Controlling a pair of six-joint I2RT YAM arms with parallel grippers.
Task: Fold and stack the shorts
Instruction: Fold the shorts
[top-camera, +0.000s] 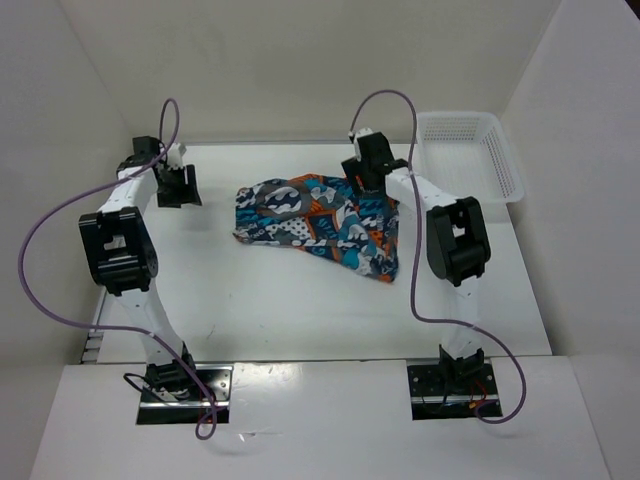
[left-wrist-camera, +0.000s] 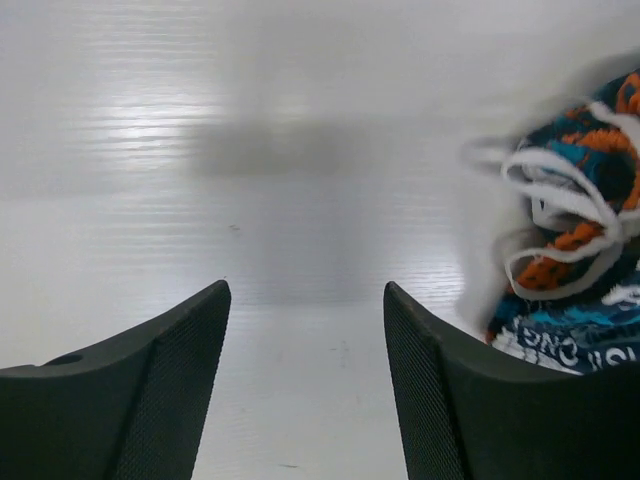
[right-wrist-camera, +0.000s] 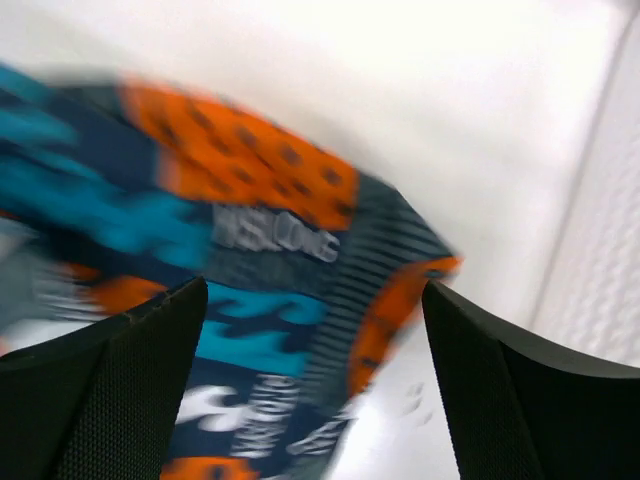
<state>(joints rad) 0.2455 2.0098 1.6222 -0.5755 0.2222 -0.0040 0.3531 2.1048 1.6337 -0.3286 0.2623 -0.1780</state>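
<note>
Next, my right gripper moves back and down onto the shorts' near corner (top-camera: 380, 266), which lies below and back from it and juts onto bare tabletop.
The shorts (top-camera: 320, 225), a patchwork print of teal, orange, white and dark grey, lie crumpled in a loose heap at the back middle of the table. My right gripper (top-camera: 365, 185) hovers over their far right edge. In the right wrist view it (right-wrist-camera: 315, 290) is open, with the blurred fabric (right-wrist-camera: 250, 230) under and between the fingers but nothing gripped. My left gripper (top-camera: 178, 190) is left of the shorts, apart from them. It (left-wrist-camera: 305, 290) is open over bare table, and the shorts' white drawstring end (left-wrist-camera: 585, 230) shows off to its right.
A white mesh basket (top-camera: 470, 155) stands at the back right corner, close to the right arm, and its wall (right-wrist-camera: 600, 250) shows in the right wrist view. White walls enclose the table (top-camera: 300, 300) at the back and sides.
</note>
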